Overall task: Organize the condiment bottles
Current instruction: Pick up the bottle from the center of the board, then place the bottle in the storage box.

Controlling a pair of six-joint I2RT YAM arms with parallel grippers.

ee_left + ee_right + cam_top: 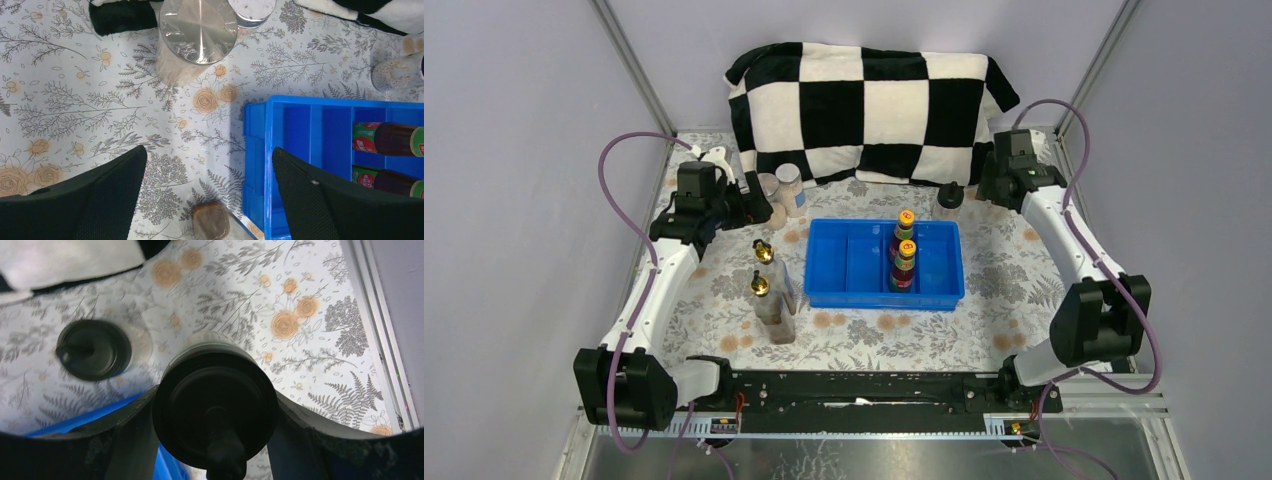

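I need to move my right gripper back over the tray and lower the shaker into the near half of the tray's closest end section to let go of it, because that spot is empty.
Two red-brown sauce bottles with yellow caps stand in the right part of the blue tray. Two clear gold-topped bottles stand on the cloth left of the tray. Two grey-lidded jars stand at the back left; the left wrist view shows them from above. My left gripper is open and empty over the cloth beside the tray's left wall. My right gripper is shut on a black-capped shaker. The second shaker stands just behind the tray.
A black-and-white checkered cushion lies along the back. Metal frame posts and grey walls close in both sides. The flowered cloth covers the table. The tray's left compartments hold nothing that I can see.
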